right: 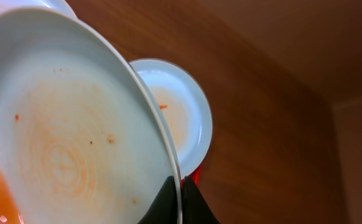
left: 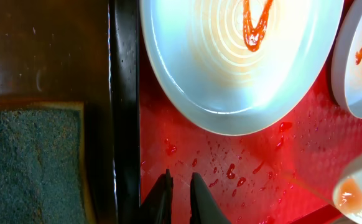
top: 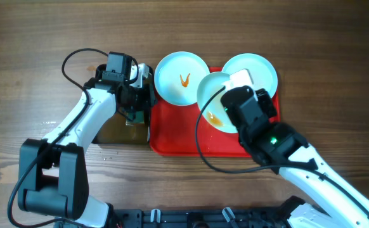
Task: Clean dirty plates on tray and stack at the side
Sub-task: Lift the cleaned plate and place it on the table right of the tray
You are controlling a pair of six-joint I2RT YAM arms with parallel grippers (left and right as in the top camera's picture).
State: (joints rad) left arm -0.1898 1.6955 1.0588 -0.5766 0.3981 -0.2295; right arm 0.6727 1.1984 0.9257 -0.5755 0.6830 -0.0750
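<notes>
The right gripper tilts the plate steeper next, since orange liquid pools on it. Then it swings to the right in the overhead view and down onto bare table (top: 319,95) (right: 269,186).
The red tray (top: 172,136) lies mid-table. A plate with an orange squiggle (top: 182,77) rests on its far left corner and also shows in the left wrist view (left: 231,74). A second plate (top: 260,69) lies at the far right corner, with a faint smear (right: 181,118). My right gripper (top: 230,106) is shut on the rim of the third plate (top: 211,94), holding it tilted above the tray; thin orange liquid pools at its low side (right: 63,137). My left gripper (top: 141,109) hovers over the tray's left edge (left: 231,180), fingers nearly together and empty (left: 180,186).
A black tray of brownish water (top: 118,136) sits left of the red tray, its rim (left: 124,93) just beside my left fingers. A grey-green sponge (left: 32,162) lies in it. Orange droplets spot the red tray. Bare wooden table surrounds both trays.
</notes>
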